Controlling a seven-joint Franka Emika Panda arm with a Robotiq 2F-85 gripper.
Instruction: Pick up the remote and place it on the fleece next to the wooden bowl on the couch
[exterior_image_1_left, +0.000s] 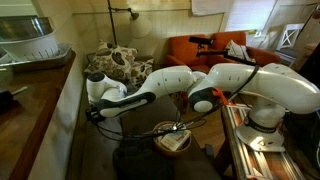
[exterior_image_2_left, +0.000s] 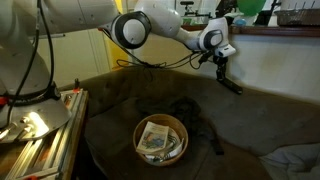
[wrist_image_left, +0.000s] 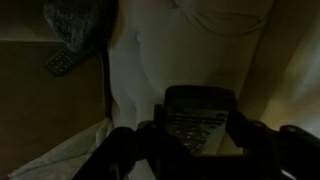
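Note:
The dark crumpled cloth lies below my gripper, beside the bowl (exterior_image_2_left: 138, 133), so my gripper should next go down across to the cloth's edge by the backrest (exterior_image_2_left: 187, 101) and let go of the remote.
My gripper (exterior_image_2_left: 223, 62) is shut on the dark remote (exterior_image_2_left: 232, 84), which hangs from it above the couch's back edge. In the wrist view the remote (wrist_image_left: 200, 108) sits between the two dark fingers (wrist_image_left: 200, 138), keypad facing the camera. The wooden bowl (exterior_image_2_left: 138, 133) rests on the dark couch (exterior_image_2_left: 115, 95) seat, with papers inside, well below and to the side of the gripper. It also shows in an exterior view (exterior_image_1_left: 160, 142). A dark crumpled cloth (exterior_image_2_left: 198, 118) lies right beside the bowl; I cannot tell if it is the fleece.
An orange armchair (exterior_image_1_left: 215, 48) stands at the back. A patterned pillow (exterior_image_1_left: 115, 65) lies at the couch's end. A wooden counter (exterior_image_1_left: 35, 100) with a metal basket runs alongside. A light blanket (exterior_image_2_left: 295, 160) lies on the couch's near corner. The robot base (exterior_image_2_left: 30, 120) stands beside the couch.

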